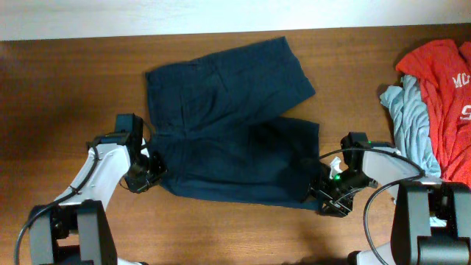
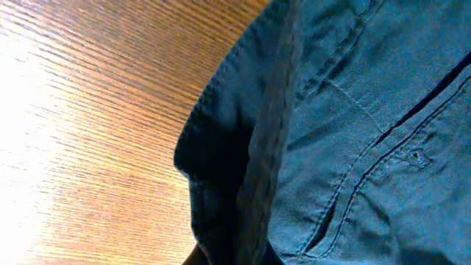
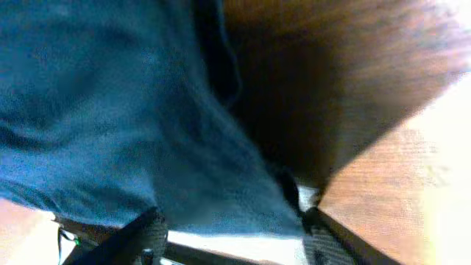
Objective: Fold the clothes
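The left gripper lifts the shorts' pinched edge next, carries it slightly outward and will let go of it while still well above the table, as the shorts still need folding.
The dark navy garment (image 1: 228,125), a pair of shorts, lies spread flat in the middle of the table. My left gripper (image 1: 151,173) is at its near left corner, shut on the thick seamed edge (image 2: 257,169), which bunches up into the jaws. At the near right corner is my right gripper (image 1: 324,193). In the right wrist view its fingers (image 3: 151,232) stand apart on either side of the navy hem (image 3: 221,199), and the cloth lies between them unpinched. A red white-lettered tee (image 1: 445,88) and a light grey-blue garment (image 1: 412,118) are heaped at the far right.
The wooden table (image 1: 73,81) shows bare wood to the left of the shorts and along the near edge. Both arm bases stand at the near corners. The heap of clothes reaches the right edge.
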You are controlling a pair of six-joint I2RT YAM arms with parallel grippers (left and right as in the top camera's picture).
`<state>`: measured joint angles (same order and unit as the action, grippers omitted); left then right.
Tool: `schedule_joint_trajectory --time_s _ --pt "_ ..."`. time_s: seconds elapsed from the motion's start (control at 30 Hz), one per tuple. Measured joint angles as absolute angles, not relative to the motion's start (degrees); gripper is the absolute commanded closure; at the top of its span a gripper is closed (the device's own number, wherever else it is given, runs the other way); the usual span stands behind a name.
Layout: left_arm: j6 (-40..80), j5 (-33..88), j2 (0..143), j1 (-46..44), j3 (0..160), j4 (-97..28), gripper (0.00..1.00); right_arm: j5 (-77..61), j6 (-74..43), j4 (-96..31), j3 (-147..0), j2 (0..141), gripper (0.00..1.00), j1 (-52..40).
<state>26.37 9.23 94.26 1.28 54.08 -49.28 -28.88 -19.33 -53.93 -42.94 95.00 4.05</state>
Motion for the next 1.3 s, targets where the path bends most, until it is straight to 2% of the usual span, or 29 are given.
schedule_joint_trajectory --time_s 0.07,0.27,0.33,0.5,0.7,0.93,1.3 --pt "26.37 9.23 94.26 1.28 54.08 -49.21 0.99 -29.52 -20.43 -52.42 -42.76 94.98 0.50 4.05" --pt "25.23 9.26 94.26 1.28 54.06 -49.25 0.99 -29.80 -22.72 -47.35 -42.74 94.96 0.88 4.05" --pt "24.60 9.28 94.26 1.26 54.06 -49.45 0.99 -29.26 -22.48 -46.70 -42.81 94.96 0.96 4.03" --pt "23.40 9.91 94.08 1.26 54.04 -50.92 0.99 -28.21 -19.25 -49.82 -44.58 94.00 0.96 4.03" --pt "21.61 11.05 89.97 1.19 54.96 -58.24 1.00 -23.88 -16.64 -61.25 -51.48 87.13 0.96 4.03" --pt "20.64 13.50 78.24 1.04 61.63 -67.68 1.00 -19.99 -15.81 -72.49 -62.22 79.50 0.96 3.86" --pt "20.53 14.48 63.13 0.86 73.34 -82.08 1.00 -18.20 -15.35 -90.80 -76.64 76.79 0.96 3.68"
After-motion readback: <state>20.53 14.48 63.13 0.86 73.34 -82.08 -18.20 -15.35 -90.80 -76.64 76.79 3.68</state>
